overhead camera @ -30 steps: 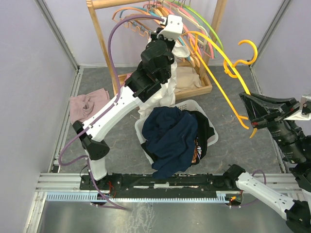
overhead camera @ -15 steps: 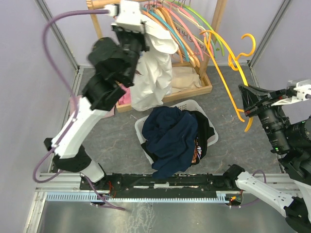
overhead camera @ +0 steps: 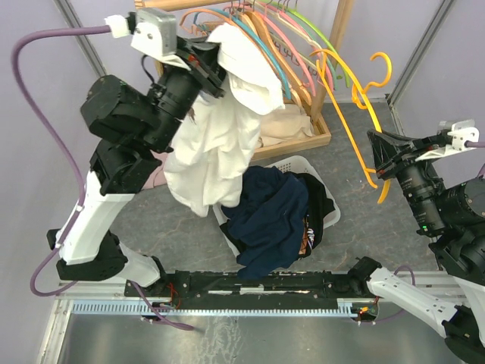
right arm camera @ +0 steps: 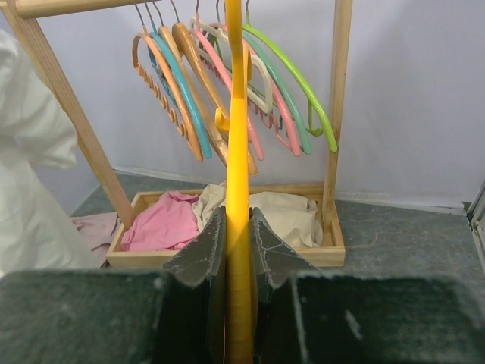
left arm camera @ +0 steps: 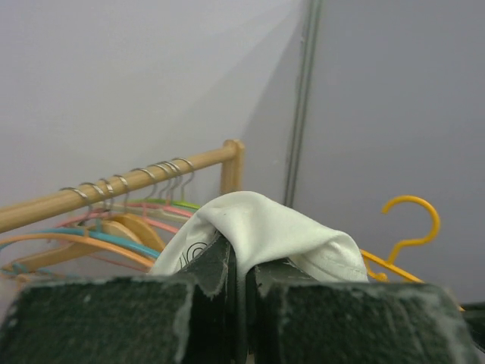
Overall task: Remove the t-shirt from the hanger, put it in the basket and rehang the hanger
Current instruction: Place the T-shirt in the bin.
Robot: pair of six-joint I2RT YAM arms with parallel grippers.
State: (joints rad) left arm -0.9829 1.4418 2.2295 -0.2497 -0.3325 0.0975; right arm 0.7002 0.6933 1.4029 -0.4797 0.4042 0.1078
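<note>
My left gripper will move down next, with its fingers tipping toward the floor, to let go of the t-shirt (overhead camera: 220, 129) onto the dark clothes in the basket, because the yellow hanger is bare.
The white t-shirt (overhead camera: 220, 129) hangs bunched from my left gripper (overhead camera: 214, 67), which is raised high at the left of the rack and shut on a fold of its cloth (left arm camera: 265, 231). The shirt's lower end dangles over the laundry basket's left side. A bare yellow hanger (overhead camera: 362, 114) is pinched in my right gripper (overhead camera: 379, 155) on the right, held up with its hook at the top. In the right wrist view the yellow hanger (right arm camera: 236, 189) runs straight up between the shut fingers (right arm camera: 203, 254). Shirt and hanger are apart.
A wooden rack (overhead camera: 227, 7) with several coloured hangers (right arm camera: 227, 83) stands at the back, its base tray (right arm camera: 326, 250) holding pink and cream clothes. A white basket (overhead camera: 330, 216) full of dark clothes sits at the middle. A pink garment lies on the floor, mostly hidden behind the left arm.
My left arm has swung up and leftward, lifting the white t-shirt until its lower end hangs over the basket's left. The right gripper stays shut on the yellow hanger and has shifted slightly.
</note>
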